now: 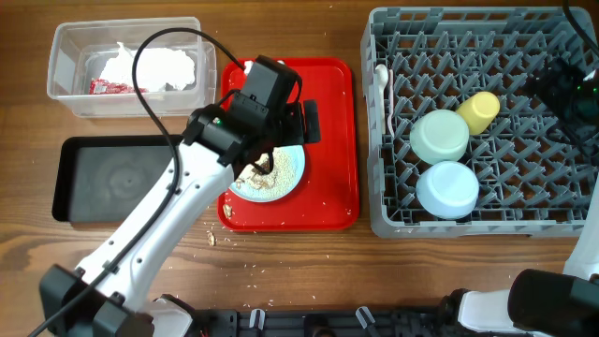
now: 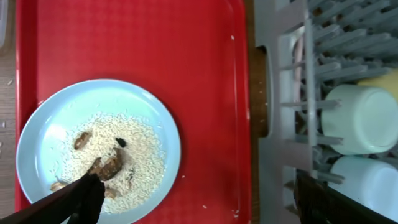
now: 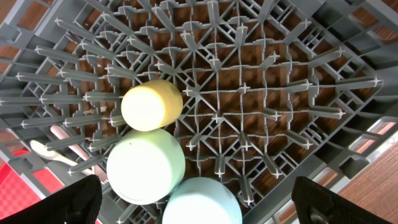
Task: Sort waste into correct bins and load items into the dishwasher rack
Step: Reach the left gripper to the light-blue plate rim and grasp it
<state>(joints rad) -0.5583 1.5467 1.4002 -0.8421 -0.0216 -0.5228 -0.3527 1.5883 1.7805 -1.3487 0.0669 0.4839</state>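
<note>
The red tray is bare beside the plate's rim facing the rack and has room for the outer finger, so my left gripper should next go down open around that rim.
A pale blue plate (image 1: 290, 167) (image 2: 56, 118) with white rice and brown food scraps (image 2: 109, 165) lies on the red tray (image 1: 328, 140). My left gripper (image 1: 255, 168) (image 2: 199, 208) hangs over it, open wide, one fingertip (image 2: 84, 196) above the plate and the other above the red tray beside it. The dishwasher rack (image 1: 393, 220) holds an upside-down mint-green bowl (image 1: 440, 136) (image 3: 146, 165), a light blue bowl (image 1: 447, 189) (image 3: 202, 202), a yellow cup (image 1: 479, 110) (image 3: 151, 104) and a white spoon (image 1: 382, 80). My right gripper (image 1: 562, 80) (image 3: 205, 205) hovers open above the bowls, holding nothing.
The clear tub (image 1: 65, 56) at the back left holds white napkins (image 1: 154, 67) and a red wrapper (image 1: 112, 87). A black tray (image 1: 112, 178) lies in front of it. Crumbs (image 1: 213, 239) are scattered on the wooden table near the red tray's front left corner.
</note>
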